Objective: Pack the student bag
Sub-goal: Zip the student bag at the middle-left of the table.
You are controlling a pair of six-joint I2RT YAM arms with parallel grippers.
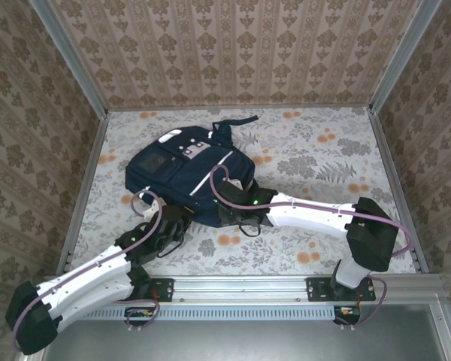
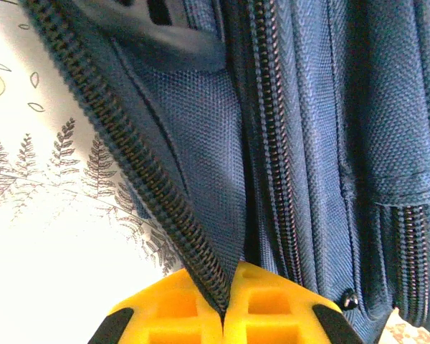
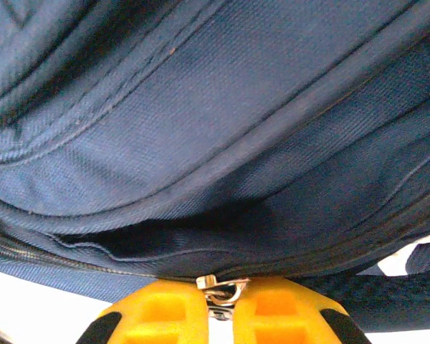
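Observation:
I need to pull the toothed tape with my left gripper away from the zipper pull (image 3: 221, 288) in my right gripper, toward the cloth beside the bag, then open my left gripper.
The student bag (image 1: 182, 174) is a navy backpack lying flat on the left half of the table, white patches near its top. At its near left edge my left gripper (image 2: 223, 301) is shut on the bag's open zipper edge (image 2: 165, 208), the yellow fingers (image 2: 161, 312) pinching the toothed tape. At the near right edge my right gripper (image 3: 220, 297) is shut on the metal zipper pull (image 3: 221, 288), which sits between the yellow fingers (image 3: 158, 315). Navy fabric (image 3: 215, 129) and a dark seam gap rise above it. From above, both grippers are tucked against the bag's near edge.
The table has a pale floral cloth (image 1: 316, 158) with free room right of the bag. A dark strap (image 1: 237, 122) trails from the bag's far end. Patterned walls enclose three sides, and a metal rail (image 1: 240, 289) runs along the near edge.

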